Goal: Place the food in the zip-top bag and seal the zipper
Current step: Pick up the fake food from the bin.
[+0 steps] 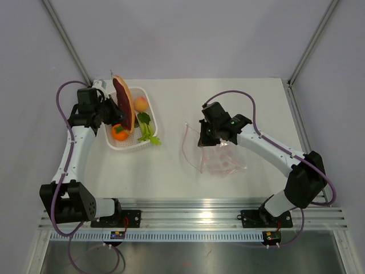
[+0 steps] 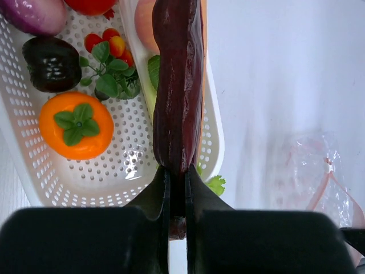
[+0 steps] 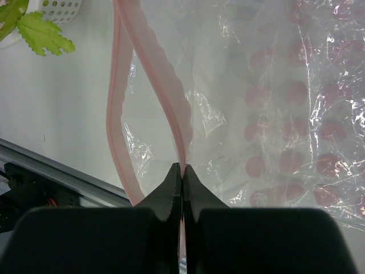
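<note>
The basket's bare white bottom shows between the persimmon and the celery (image 2: 132,149). Next, my left gripper moves down toward the basket's bottom there and releases the long food.
A long dark red-purple piece of food (image 1: 122,100) (image 2: 178,85) with an orange edge hangs upright over the white slotted basket (image 1: 128,144) (image 2: 217,142), and my left gripper (image 1: 116,113) (image 2: 177,177) is shut on its lower end. The basket holds a persimmon (image 1: 120,132) (image 2: 76,124), a peach (image 1: 141,103), a dark bell pepper (image 2: 51,63), an onion (image 2: 31,14), a pomegranate (image 2: 88,4) and celery (image 1: 149,136). The clear zip-top bag (image 1: 219,160) (image 3: 274,114) lies at centre right with its mouth gaping. My right gripper (image 1: 203,137) (image 3: 182,168) is shut on the upper lip of the pink zipper (image 1: 185,145) (image 3: 159,74).
Celery leaves (image 3: 43,34) poke over the basket's right side toward the bag. Small cherry tomatoes with green leaves (image 2: 108,57) lie in the basket. A metal rail (image 1: 188,208) runs along the table's near edge, and grey walls close in the back and sides.
</note>
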### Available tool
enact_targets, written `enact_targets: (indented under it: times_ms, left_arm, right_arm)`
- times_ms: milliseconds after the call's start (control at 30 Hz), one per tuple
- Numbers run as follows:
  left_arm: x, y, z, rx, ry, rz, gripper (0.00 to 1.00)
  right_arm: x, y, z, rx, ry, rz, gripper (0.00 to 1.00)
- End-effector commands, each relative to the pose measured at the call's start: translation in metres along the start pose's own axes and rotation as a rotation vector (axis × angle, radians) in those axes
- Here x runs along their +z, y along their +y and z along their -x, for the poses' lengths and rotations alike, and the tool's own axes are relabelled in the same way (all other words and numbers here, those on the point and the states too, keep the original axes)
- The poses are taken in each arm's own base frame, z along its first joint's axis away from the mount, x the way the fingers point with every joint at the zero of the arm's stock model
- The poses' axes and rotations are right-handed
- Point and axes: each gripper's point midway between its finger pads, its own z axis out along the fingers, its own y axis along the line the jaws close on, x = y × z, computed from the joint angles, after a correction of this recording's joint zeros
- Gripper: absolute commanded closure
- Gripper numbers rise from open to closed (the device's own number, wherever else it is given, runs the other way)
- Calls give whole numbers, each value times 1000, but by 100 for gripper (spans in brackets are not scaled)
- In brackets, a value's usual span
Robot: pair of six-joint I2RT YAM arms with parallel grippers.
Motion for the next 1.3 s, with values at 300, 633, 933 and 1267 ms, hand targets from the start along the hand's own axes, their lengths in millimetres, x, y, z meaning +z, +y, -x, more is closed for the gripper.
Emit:
enact_targets:
  times_ms: [300,633,933,1267]
  left_arm:
    - [48,-2,1,-149,-105,-103,100]
    - [94,30,-44,-373,-11,0,74]
    - [93,47,-18,-291,-41,118,25]
    - [98,81,34,-301,-115,264,35]
  right_arm:
    - [-11,16,7,-5,-47,45,97]
    - [-12,14,7,-6,-51,39,97]
    - [-10,12,5,-12,-45,30,97]
    - [-10,10,6,-17,-43,15,97]
